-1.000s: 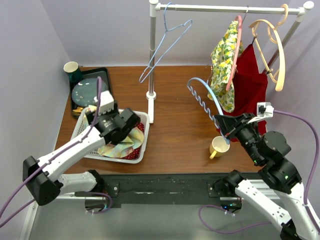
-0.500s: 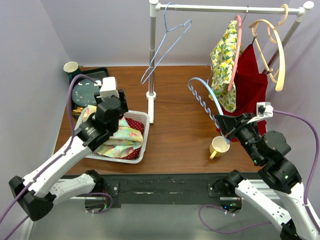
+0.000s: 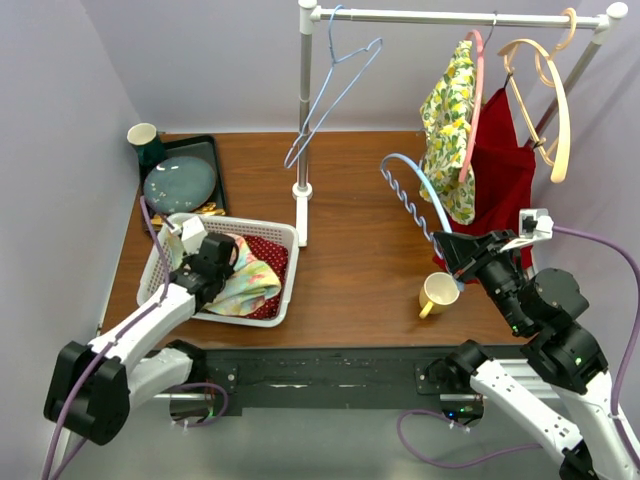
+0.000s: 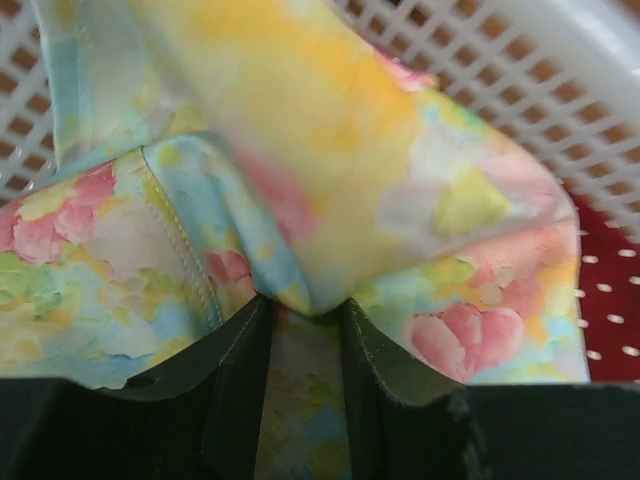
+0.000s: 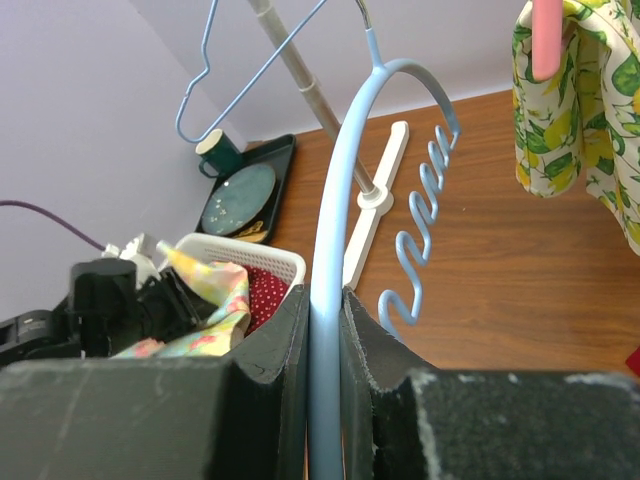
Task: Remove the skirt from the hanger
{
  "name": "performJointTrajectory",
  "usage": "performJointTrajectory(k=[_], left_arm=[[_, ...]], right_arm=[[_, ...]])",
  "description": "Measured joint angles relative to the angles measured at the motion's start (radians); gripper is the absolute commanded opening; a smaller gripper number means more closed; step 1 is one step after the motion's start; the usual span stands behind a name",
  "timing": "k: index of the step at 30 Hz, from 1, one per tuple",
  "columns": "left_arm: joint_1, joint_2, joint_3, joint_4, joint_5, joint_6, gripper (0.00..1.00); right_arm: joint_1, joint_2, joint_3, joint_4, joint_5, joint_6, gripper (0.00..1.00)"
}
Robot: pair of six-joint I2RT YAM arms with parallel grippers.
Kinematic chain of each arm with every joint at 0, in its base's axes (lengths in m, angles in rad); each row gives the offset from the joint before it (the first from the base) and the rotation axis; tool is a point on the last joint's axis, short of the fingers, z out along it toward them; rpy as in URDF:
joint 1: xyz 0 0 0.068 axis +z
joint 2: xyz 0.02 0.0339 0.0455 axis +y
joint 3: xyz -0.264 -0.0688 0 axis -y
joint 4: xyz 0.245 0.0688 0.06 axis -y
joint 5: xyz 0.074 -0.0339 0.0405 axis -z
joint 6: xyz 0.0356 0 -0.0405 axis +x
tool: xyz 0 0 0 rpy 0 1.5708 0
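Note:
The skirt is off. My right gripper should next move up and outward and let go of the hanger on the bar's open part (image 3: 405,16), which is above and outward of my gripper.
The floral pastel skirt (image 3: 250,280) lies bunched in the white basket (image 3: 290,262), off the hanger. My left gripper (image 3: 200,262) is down in the basket's left end. In the left wrist view its jaws (image 4: 305,305) are drawn in on a fold of the skirt (image 4: 400,180). The light blue hanger (image 3: 428,195), bare, with a wavy lower bar, stands up over the table's right half. My right gripper (image 3: 445,245) is shut on the hanger's arm (image 5: 330,200), which runs straight between its fingers (image 5: 325,295). The skirt (image 5: 205,290) also shows in the right wrist view.
A clothes rack pole (image 3: 305,110) stands mid-table, with a thin blue wire hanger (image 3: 335,85) on its rail. At right hang a lemon-print garment (image 3: 450,130), a red garment (image 3: 500,170) and a wooden hanger (image 3: 550,100). Yellow mug (image 3: 438,293), plate tray (image 3: 180,180) and green cup (image 3: 143,138) sit on the table.
My left arm has drawn back and down to the basket's left end, its jaws narrowing from wide open onto the skirt. The right arm and hanger have hardly moved.

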Motion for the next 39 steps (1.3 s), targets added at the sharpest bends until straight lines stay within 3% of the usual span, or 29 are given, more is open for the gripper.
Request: performJointTrajectory(k=[2, 7, 13, 17, 20, 24, 27, 32, 36, 39], left_arm=[[0.002, 0.034, -0.003, -0.019, -0.012, -0.056, 0.39], [0.002, 0.039, 0.091, -0.094, -0.077, -0.149, 0.61], [0.003, -0.008, 0.435, -0.266, -0.169, -0.207, 0.57], [0.003, 0.003, 0.648, -0.499, -0.187, -0.35, 0.49], [0.003, 0.026, 0.715, -0.68, -0.164, -0.441, 0.45], [0.006, 0.021, 0.682, -0.821, -0.077, -0.502, 0.39], [0.007, -0.024, 0.59, -0.832, 0.023, -0.522, 0.34], [0.007, -0.021, 0.377, -0.728, 0.162, -0.564, 0.22], [0.007, 0.115, 0.193, -0.536, 0.251, -0.557, 0.21], [0.008, 0.213, 0.16, -0.463, 0.269, -0.553, 0.21]], right_arm=[[0.0, 0.001, 0.0, -0.001, 0.0, 0.0, 0.0], [0.0, 0.001, 0.0, -0.004, -0.001, 0.0, 0.0], [0.0, 0.001, 0.002, -0.005, -0.001, 0.0, 0.0], [0.0, 0.001, 0.003, -0.005, -0.003, 0.001, 0.0], [0.0, 0.001, 0.004, -0.006, -0.004, 0.001, 0.0], [0.0, 0.001, 0.009, -0.01, -0.003, 0.0, 0.0], [0.0, 0.0, 0.012, -0.012, 0.0, 0.0, 0.0], [0.0, 0.0, 0.013, -0.014, 0.0, 0.0, 0.0], [0.0, 0.002, 0.013, -0.015, 0.0, 0.0, 0.0], [0.0, 0.007, 0.017, -0.018, -0.001, 0.0, 0.0]])
